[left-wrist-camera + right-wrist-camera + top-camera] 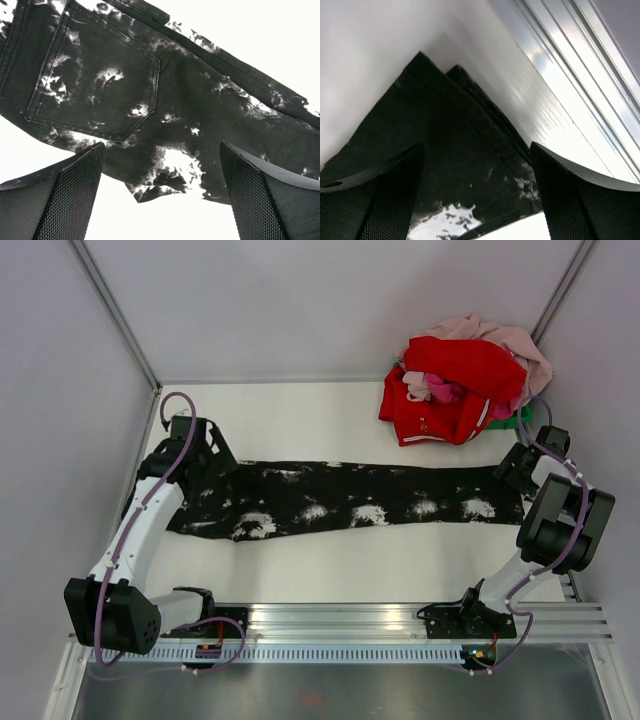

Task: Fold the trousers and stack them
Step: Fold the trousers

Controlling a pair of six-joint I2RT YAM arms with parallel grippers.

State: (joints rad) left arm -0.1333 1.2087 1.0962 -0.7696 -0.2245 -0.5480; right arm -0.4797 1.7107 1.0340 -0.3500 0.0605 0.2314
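Observation:
My right gripper will next go down a little onto the stacked cuff hems and close there, because both edges are already together between its open fingers.
The trousers (350, 500), black with white blotches, lie flat in a long strip across the table, legs together. Their waist end is at the left and their cuffs at the right. My left gripper (205, 455) hovers over the waist end, open. The left wrist view shows a back pocket and seat of the trousers (125, 75) beyond the gripper (161, 147), nothing between its fingers. Over the cuff end my right gripper (520, 466) also stands open. In the right wrist view the stacked cuff corners (445, 115) lie under that gripper (477, 146).
A pile of red and pink clothes (465, 380) sits in the back right corner, with a bit of green (515, 420) under it. An aluminium rail (400, 625) runs along the near edge, and another along the right wall (580, 75), beside the cuffs. Walls close in left, back and right.

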